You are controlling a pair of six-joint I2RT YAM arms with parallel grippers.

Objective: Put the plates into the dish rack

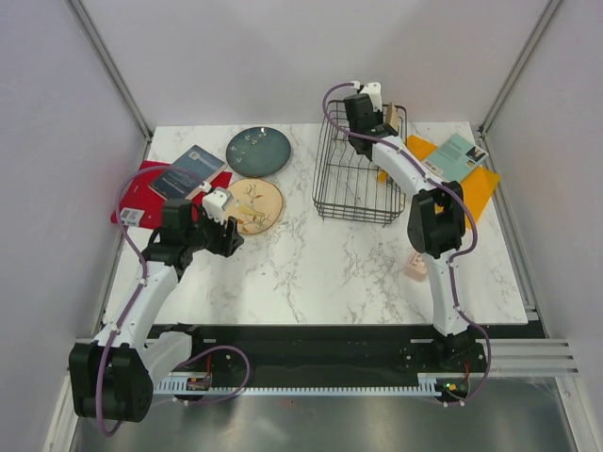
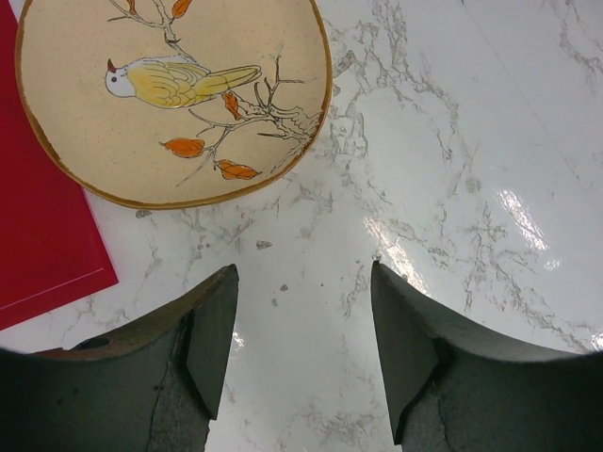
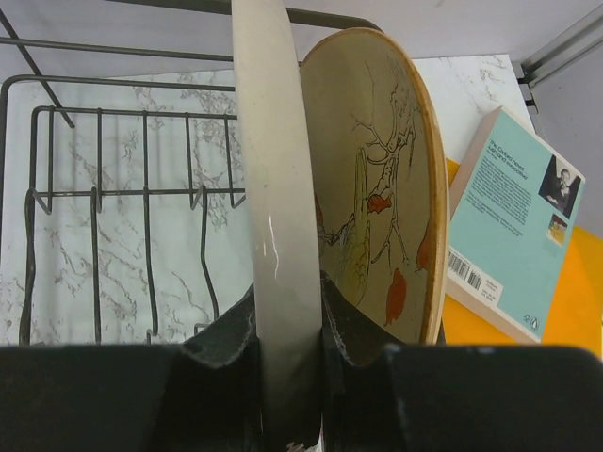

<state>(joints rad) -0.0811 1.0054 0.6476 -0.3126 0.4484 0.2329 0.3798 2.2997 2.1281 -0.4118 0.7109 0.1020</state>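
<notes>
The bird plate is still lying flat outside the rack, so my open left gripper will move outward and down onto the bird plate's rim [image 2: 58,162] beside the red board.
My right gripper [image 3: 287,325] is shut on the rim of a pale cream plate [image 3: 278,207], held upright and edge-on inside the black wire dish rack [image 3: 94,198]. Just right of it a cream bird-and-branch plate [image 3: 386,179] stands upright in the rack. In the top view the right gripper [image 1: 369,115] hangs over the far right corner of the rack [image 1: 353,179]. A dark teal plate [image 1: 258,151] and a second cream bird plate [image 1: 252,205] lie flat at the left. My left gripper [image 2: 303,282] is open and empty, just short of that bird plate [image 2: 179,94].
A red board [image 1: 141,188] with a blue book [image 1: 191,169] lies at the far left, touching the bird plate's side [image 2: 38,226]. An orange board [image 1: 476,188] with a teal book [image 3: 513,226] lies right of the rack. The cell walls stand close on both sides.
</notes>
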